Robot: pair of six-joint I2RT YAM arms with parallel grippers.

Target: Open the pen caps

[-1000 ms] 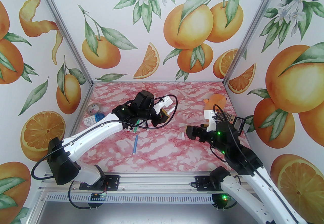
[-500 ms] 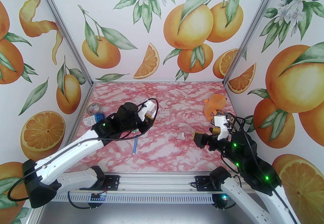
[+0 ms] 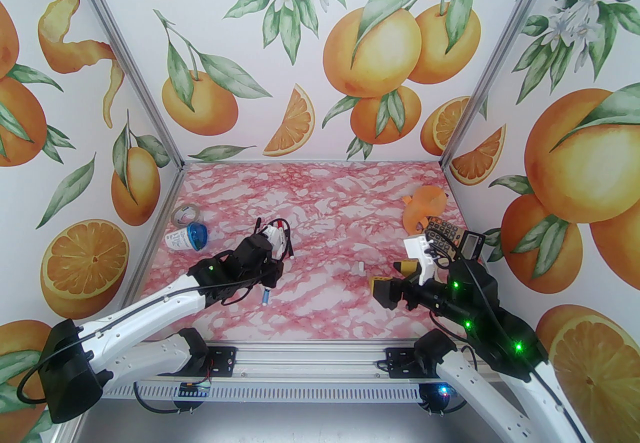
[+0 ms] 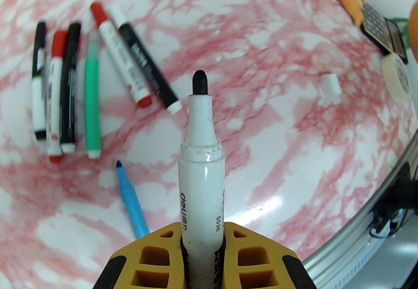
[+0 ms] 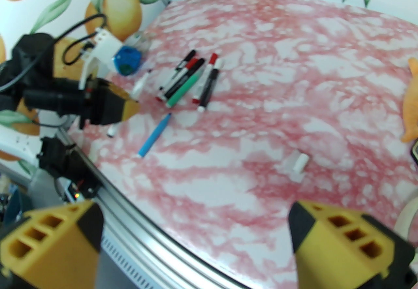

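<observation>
My left gripper will next lower to the clear tabletop beside the blue pen (image 4: 130, 196) below it and release the white-bodied pen, as that pen's tip is bare.
My left gripper (image 4: 202, 242) is shut on a white-barrelled pen (image 4: 200, 150) whose black tip is bare and points away from the wrist. It hovers low over the near left of the table. Beyond it lie several capped pens (image 4: 91, 95) side by side, with red caps (image 4: 98, 13), black caps and one green barrel. An uncapped blue pen (image 4: 130, 196) lies nearer. A loose white cap (image 3: 361, 268) rests mid-table. My right gripper (image 3: 395, 279) stands open and empty above the table's right side, the white cap (image 5: 298, 163) ahead of it.
A tape roll (image 3: 186, 214) and a white container with a blue lid (image 3: 187, 236) sit at the left edge. An orange object (image 3: 425, 206) and a calculator (image 3: 445, 231) lie at the right edge, with another tape roll (image 4: 396, 77) near them.
My left arm has drawn back toward the near left and dropped lower, still holding the white pen. My right arm has backed off a little toward the near side, jaws staying wide.
</observation>
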